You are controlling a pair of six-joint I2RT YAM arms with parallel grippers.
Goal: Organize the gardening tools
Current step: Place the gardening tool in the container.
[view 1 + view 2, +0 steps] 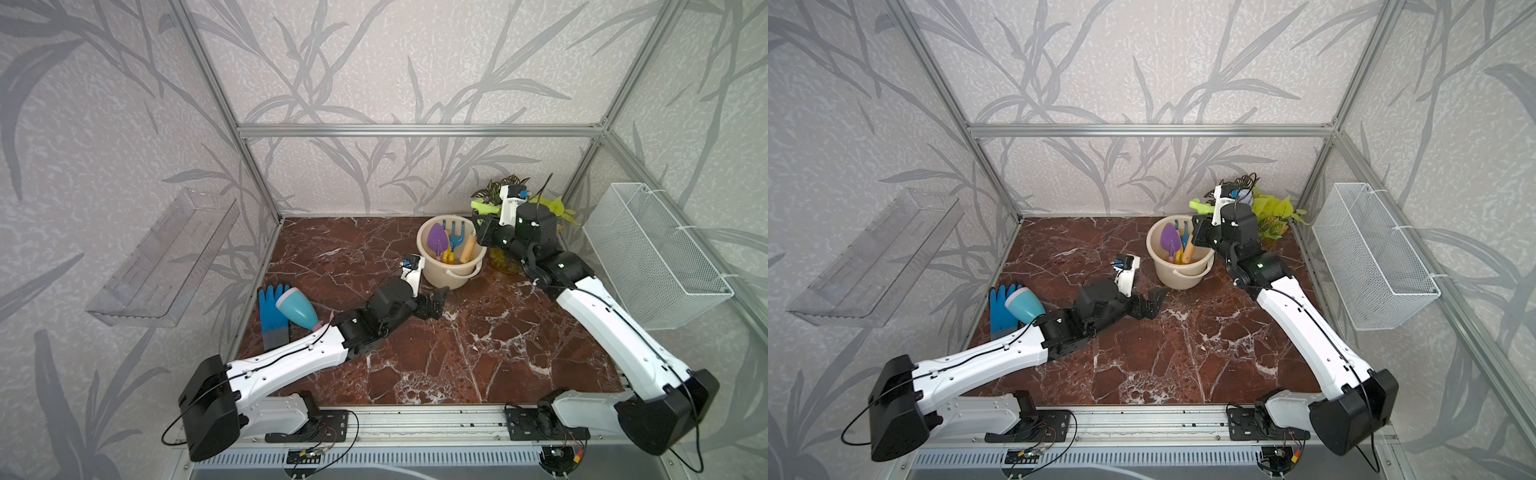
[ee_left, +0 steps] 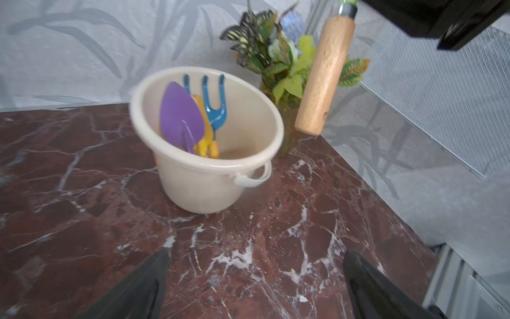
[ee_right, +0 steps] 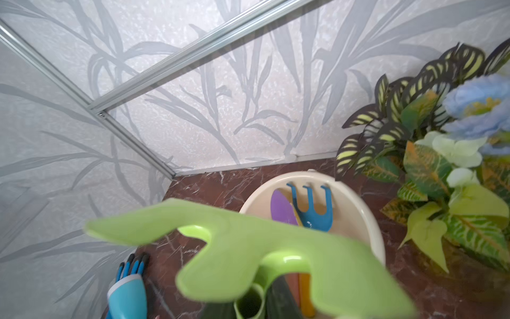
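My right gripper will next move outward and lower the hanging handle past the bucket's rim into the free room beside the blue fork (image 1: 456,232), which lies farther out and lower than the handle, and let go of the rake's neck.
A cream bucket (image 1: 451,279) stands at the back of the marble table and holds the purple trowel (image 1: 437,237), blue fork (image 1: 456,232) and yellow shovel (image 1: 447,257). My right gripper (image 1: 483,226) is shut on the neck of the green rake (image 3: 248,243). The rake's wooden handle (image 1: 468,248) hangs down over the bucket's right side. My left gripper (image 1: 437,300) hangs above the table in front of the bucket, open and empty, its fingers (image 2: 143,290) wide apart. The light-blue spray bottle (image 1: 296,309) lies at the left on a blue glove (image 1: 269,320).
An artificial plant (image 1: 555,208) stands in the back right corner, right behind my right wrist. A white wire basket (image 1: 656,253) hangs on the right wall and a clear plastic shelf (image 1: 166,257) on the left wall.
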